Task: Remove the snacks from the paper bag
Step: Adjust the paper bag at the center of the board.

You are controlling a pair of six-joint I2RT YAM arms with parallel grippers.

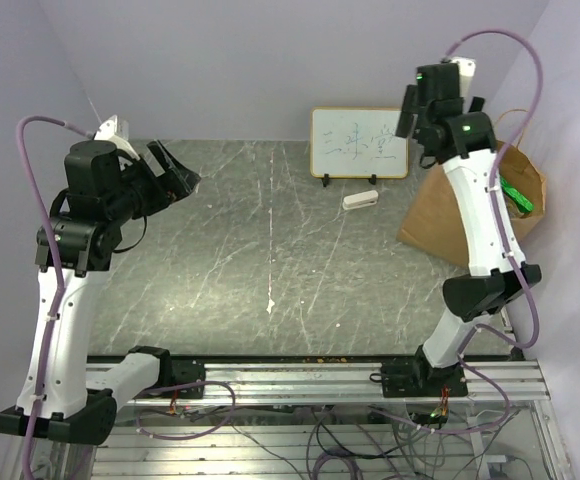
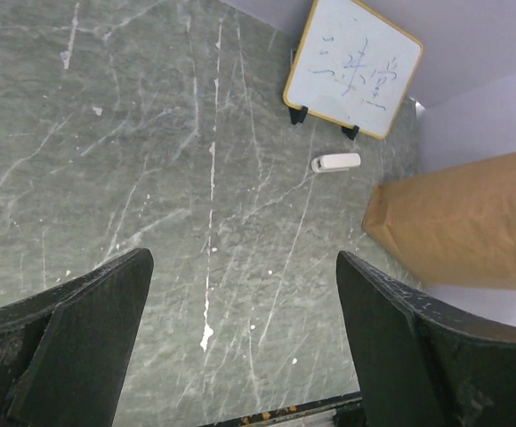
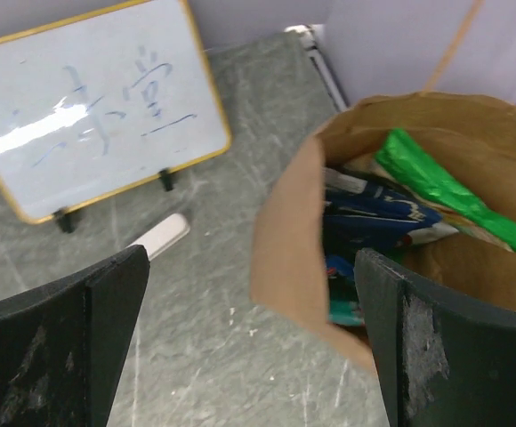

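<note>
Next, my right gripper moves down toward the right in the wrist view, onto the paper bag's near rim (image 3: pixel 317 233), as that rim lies below it on that side.
The brown paper bag (image 1: pixel 450 215) stands open at the table's right side, behind my right arm. In the right wrist view the paper bag (image 3: pixel 285 231) holds a green packet (image 3: pixel 445 191), a dark blue packet (image 3: pixel 374 218) and a teal pack (image 3: pixel 342 311). The green packet (image 1: pixel 517 196) lies inside the bag, below its rim. My right gripper (image 3: pixel 249 342) is open and empty, high above the bag's near-left rim. My left gripper (image 2: pixel 240 338) is open and empty, held high over the table's left part (image 1: pixel 175 172). The bag shows in the left wrist view (image 2: pixel 471 222).
A small framed whiteboard (image 1: pixel 359 143) stands at the back of the table, with a white eraser (image 1: pixel 360 200) lying in front of it. The grey marble tabletop (image 1: pixel 270 260) runs between the arms. A purple wall rises close behind the bag.
</note>
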